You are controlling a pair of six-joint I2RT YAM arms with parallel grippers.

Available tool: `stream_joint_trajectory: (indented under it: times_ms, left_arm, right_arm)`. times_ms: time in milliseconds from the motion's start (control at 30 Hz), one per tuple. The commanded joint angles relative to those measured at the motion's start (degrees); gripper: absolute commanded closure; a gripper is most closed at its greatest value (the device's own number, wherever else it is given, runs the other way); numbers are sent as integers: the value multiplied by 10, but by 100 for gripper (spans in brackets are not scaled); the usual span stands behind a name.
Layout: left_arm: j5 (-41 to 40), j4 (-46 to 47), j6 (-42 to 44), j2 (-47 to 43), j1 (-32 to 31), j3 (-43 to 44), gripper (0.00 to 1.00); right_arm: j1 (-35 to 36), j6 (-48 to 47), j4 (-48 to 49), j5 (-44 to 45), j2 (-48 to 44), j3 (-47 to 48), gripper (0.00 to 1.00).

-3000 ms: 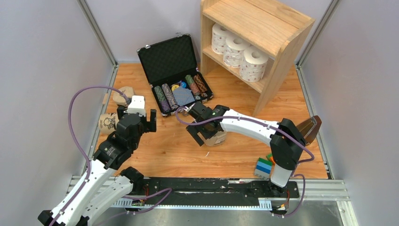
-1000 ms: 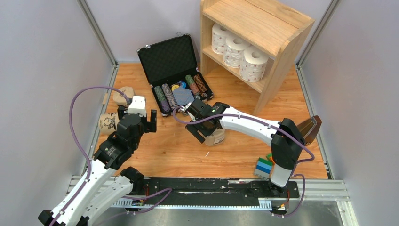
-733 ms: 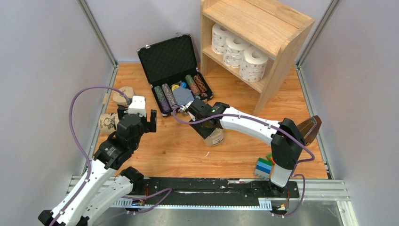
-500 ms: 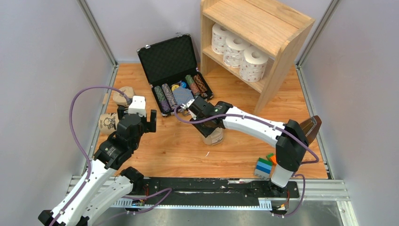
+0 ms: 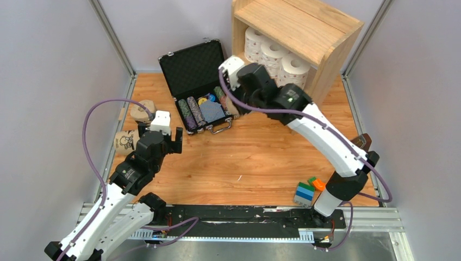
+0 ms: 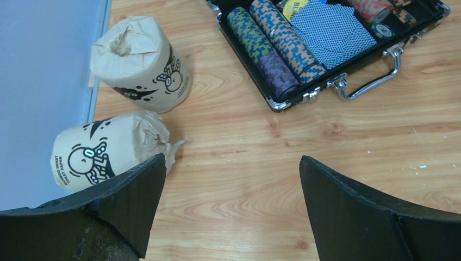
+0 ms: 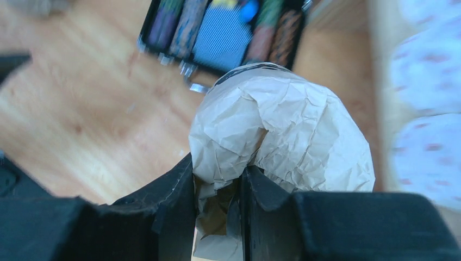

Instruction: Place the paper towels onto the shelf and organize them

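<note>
My right gripper next lifts the tan-wrapped roll outward onto the shelf's top board.
My right gripper (image 7: 217,179) is shut on a tan-wrapped paper towel roll (image 7: 282,130), one finger in its crumpled end and one outside. In the top view that gripper (image 5: 245,100) hangs high in front of the light-wood shelf (image 5: 296,27), and the held roll is hidden under it. Three white dotted rolls (image 5: 271,53) stand on the shelf's inner board, and show blurred at the right edge (image 7: 427,152) of the right wrist view. Two tan printed rolls (image 6: 144,65) (image 6: 103,155) lie on the floor by the left wall. My left gripper (image 6: 231,163) is open, just right of the nearer one.
An open black case (image 5: 204,81) with rows of poker chips lies left of the shelf. Coloured blocks (image 5: 305,191) sit at the near right by the right arm's base. A brown object (image 5: 363,142) stands at the right wall. Grey walls close in both sides.
My right gripper closed on the tan roll in the middle of the floor, lifted it and carried it up and back toward the shelf. The left arm has not moved.
</note>
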Motion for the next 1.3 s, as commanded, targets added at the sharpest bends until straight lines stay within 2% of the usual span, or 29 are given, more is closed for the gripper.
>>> stream_joint_trajectory:
  times_ms: [0,167,333,533,933,1267]
  left_arm:
    - [20,24,-1,1,2,1,0]
    - [21,28,-2,-10,2,-5,0]
    - [28,31,-1,-8,2,-5,0]
    - [29,30,1,-1,2,-5,0]
    - [17,27,3,1,2,-5,0]
    - [19,27,6,5,2,-4,0]
  right_arm:
    - [-36,-63,2,78,-1,115,76]
    - [-67,-117,53,128,3,185,75]
    - [-83,-194,139,179,-1,208,74]
    - [-113,-238,202,190,-15,224,74]
    - [-180,-251,223,187,-23,216,71]
    - [-217,-248,230,176,-19,215,62]
